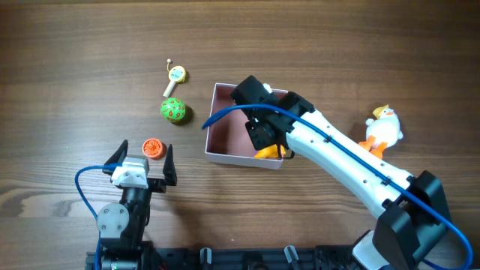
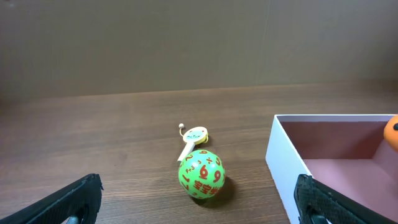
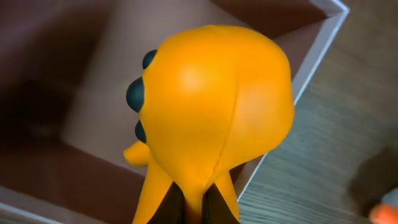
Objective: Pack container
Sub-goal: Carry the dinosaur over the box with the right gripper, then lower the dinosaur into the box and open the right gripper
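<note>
I will next lower my right gripper into the box and release the orange toy figure on the box's pink bottom, which lies open below.
The container (image 1: 217,127) is a shallow white-walled box with a dull pink inside, at the table's middle; it also shows in the left wrist view (image 2: 283,155) and the right wrist view (image 3: 323,37). My right gripper (image 3: 193,208) is shut on an orange toy figure with dark spots (image 3: 211,99) and holds it over the box's front right corner, where it shows from overhead (image 1: 268,152). My left gripper (image 1: 142,161) is open and empty near the table's front left. A green ball with red numbers (image 1: 173,110) lies ahead of it, seen too in the left wrist view (image 2: 200,173).
A small orange round toy (image 1: 153,148) lies on the table just ahead of and below the left fingers. A pale yellow rattle-like toy (image 1: 175,76) lies behind the ball. A white and orange duck figure (image 1: 382,129) stands at the right, beside the right arm.
</note>
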Motion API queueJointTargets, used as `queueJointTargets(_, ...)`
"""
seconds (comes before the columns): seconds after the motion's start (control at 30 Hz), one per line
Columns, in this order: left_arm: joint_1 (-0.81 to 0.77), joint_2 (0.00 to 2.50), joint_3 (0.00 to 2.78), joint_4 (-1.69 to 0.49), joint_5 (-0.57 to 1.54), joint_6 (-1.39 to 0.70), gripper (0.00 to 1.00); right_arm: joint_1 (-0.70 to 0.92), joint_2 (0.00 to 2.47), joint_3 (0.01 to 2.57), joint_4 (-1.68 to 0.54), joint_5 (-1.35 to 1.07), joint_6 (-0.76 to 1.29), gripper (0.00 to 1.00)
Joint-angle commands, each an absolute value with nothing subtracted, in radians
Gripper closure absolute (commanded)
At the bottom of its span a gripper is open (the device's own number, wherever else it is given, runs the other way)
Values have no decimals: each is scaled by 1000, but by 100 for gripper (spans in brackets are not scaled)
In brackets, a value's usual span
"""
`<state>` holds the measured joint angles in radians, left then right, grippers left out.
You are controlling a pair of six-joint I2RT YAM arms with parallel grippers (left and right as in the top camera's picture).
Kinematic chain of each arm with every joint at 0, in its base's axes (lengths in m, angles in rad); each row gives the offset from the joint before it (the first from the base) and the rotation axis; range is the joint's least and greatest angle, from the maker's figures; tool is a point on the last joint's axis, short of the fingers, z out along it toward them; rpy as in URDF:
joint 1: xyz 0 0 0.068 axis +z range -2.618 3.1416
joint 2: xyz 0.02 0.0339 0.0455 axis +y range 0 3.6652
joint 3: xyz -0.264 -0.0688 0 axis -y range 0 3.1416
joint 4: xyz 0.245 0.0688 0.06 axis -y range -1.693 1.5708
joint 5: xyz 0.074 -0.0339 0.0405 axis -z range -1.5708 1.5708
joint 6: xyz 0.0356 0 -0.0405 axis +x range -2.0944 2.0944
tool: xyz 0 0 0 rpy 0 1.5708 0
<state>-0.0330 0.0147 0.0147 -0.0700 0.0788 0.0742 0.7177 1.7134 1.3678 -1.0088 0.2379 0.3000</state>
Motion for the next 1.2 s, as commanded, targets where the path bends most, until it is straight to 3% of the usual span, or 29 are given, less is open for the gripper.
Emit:
queueJointTargets(0.0,-37,8,6,-69,77,94,0,719,1711,1369,-994,326,228,95)
queueJointTargets(0.47,-37,7,6,-69,77,94,0,715,1711,1369,-924,411,146,95)
queueJointTargets(0.6,-37,8,6,-69,77,94,0,706,1711,1369,-933,303,161,95)
queueJointTargets(0.93,-37,7,6,-69,77,94,0,706,1711,1365,-891,245,452,95)
queueJointTargets(1.17,-37,7,6,-69,77,94,0,706,1713,1284,-810,245,475,95)
